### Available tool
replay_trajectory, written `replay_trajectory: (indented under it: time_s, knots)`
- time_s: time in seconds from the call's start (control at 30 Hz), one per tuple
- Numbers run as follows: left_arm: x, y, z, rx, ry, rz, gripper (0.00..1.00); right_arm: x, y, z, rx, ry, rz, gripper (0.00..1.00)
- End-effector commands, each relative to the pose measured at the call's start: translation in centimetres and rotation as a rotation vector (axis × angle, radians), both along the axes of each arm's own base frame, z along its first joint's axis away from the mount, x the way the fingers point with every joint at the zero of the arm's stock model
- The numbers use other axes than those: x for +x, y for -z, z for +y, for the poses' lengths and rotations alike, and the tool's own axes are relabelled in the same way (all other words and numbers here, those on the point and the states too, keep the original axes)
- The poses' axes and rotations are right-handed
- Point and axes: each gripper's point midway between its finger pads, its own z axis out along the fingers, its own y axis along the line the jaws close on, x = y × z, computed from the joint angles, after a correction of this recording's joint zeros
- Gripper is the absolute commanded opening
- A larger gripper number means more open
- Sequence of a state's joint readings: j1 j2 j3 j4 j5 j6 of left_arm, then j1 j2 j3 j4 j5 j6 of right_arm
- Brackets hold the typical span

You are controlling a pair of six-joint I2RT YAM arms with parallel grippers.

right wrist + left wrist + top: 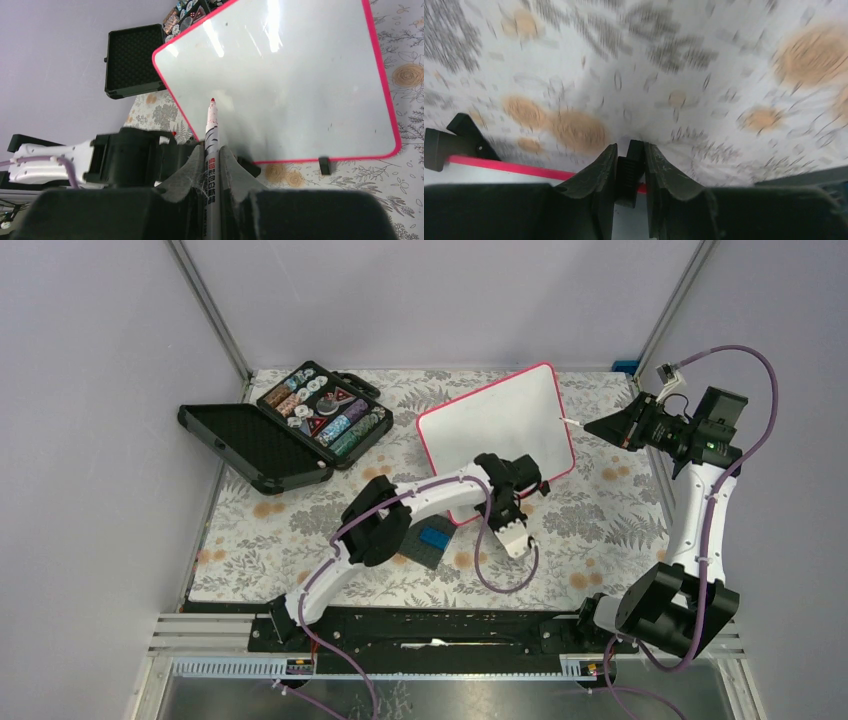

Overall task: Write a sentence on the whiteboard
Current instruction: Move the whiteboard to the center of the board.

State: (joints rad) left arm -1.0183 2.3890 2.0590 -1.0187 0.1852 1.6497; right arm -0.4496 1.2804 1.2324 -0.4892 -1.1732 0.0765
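My left gripper pulls back and to the left in the top view next, releasing the black clip foot there. The whiteboard still lies to the right of the table's center.
The whiteboard (500, 425) stands tilted near the middle of the floral tablecloth, pink-red framed, its face blank; no sentence shows on it. My left gripper (517, 488) is at its near edge. In the left wrist view the left gripper (630, 150) is shut on one black clip foot (634, 172); the other foot (454, 142) sits at left on the red frame (499, 166). My right gripper (606, 427) is shut on a marker (573, 423). In the right wrist view the gripper (212, 152) holds the marker (211, 125) with its red tip just in front of the whiteboard (300, 90).
An open black case (300, 425) with poker chips lies at the back left, also in the right wrist view (132, 60). A dark grey plate with blue blocks (430, 540) lies under the left arm. A small blue object (625, 367) sits in the back right corner.
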Motion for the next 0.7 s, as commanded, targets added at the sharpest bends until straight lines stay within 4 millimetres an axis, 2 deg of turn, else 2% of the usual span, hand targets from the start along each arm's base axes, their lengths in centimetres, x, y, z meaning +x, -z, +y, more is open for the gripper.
replay_trajectory:
  time_s: [0.0,0.17,0.3,0.4,0.67]
  knots:
    - [-7.0,-2.2,-1.2,-0.006,-0.018,0.126,0.0,-1.2,-1.6,0.5,-0.006,-0.029,-0.057,0.0]
    - [-10.7,-1.6,-1.1,0.051,-0.09,0.16,0.0,-1.6,-2.0,0.4,-0.006,-0.028,-0.073,0.0]
    - [-13.2,-0.2,0.1,0.153,-0.149,0.177,0.0,-1.7,-2.0,0.4,-0.001,-0.03,-0.075,0.0]
    - [-13.9,0.5,0.7,0.199,-0.232,0.186,0.0,-1.8,-2.1,0.4,0.001,-0.033,-0.08,0.0]
    - [-13.8,1.9,2.9,0.286,-0.429,0.179,0.0,-1.9,-2.2,0.4,0.004,-0.04,-0.085,0.0]
